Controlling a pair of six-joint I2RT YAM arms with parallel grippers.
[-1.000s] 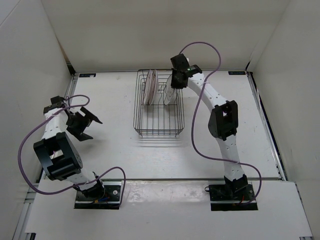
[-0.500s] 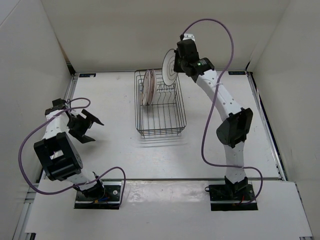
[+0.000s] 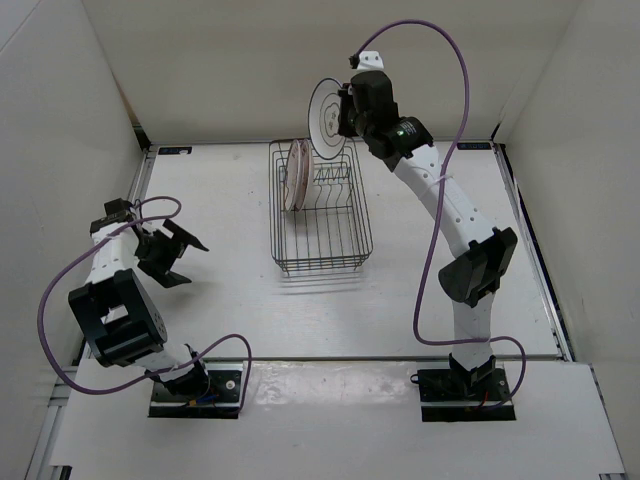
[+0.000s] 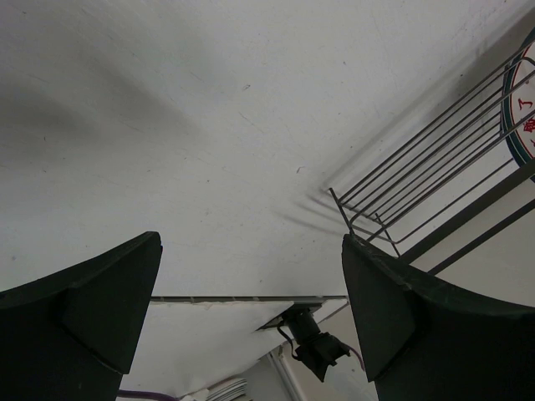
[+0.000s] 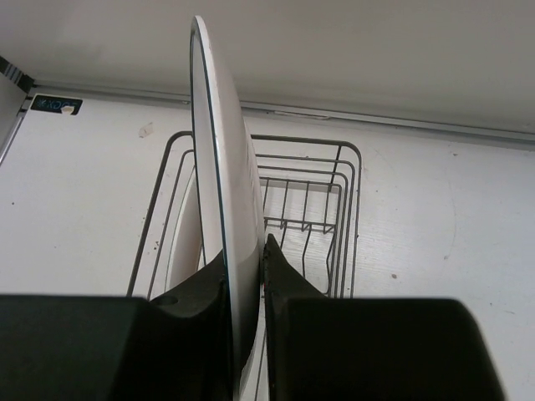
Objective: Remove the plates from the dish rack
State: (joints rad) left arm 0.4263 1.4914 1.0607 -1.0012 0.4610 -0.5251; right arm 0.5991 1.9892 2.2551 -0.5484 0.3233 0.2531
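Next, my right gripper swings back and down, tilting the plate to release it, since clear tabletop beside the rack lies below my right gripper, to its right in the top view.
My right gripper is shut on a white plate with a thin dark rim and small dark centre marks, held upright high above the far end of the dish rack. In the right wrist view the plate stands edge-on between my fingers, with the rack below. Two whitish plates with pink-orange pattern stand upright in the rack's far left part. My left gripper is open and empty, left of the rack; the rack's corner shows in the left wrist view.
White walls close in the table on the left, back and right. The left arm's purple cable loops at the left. The right arm's cable arcs high above the rack.
My right gripper has lifted the white plate out of the rack, up and a little to the left. The rack shifted slightly as the plate left it. The left arm has barely moved.
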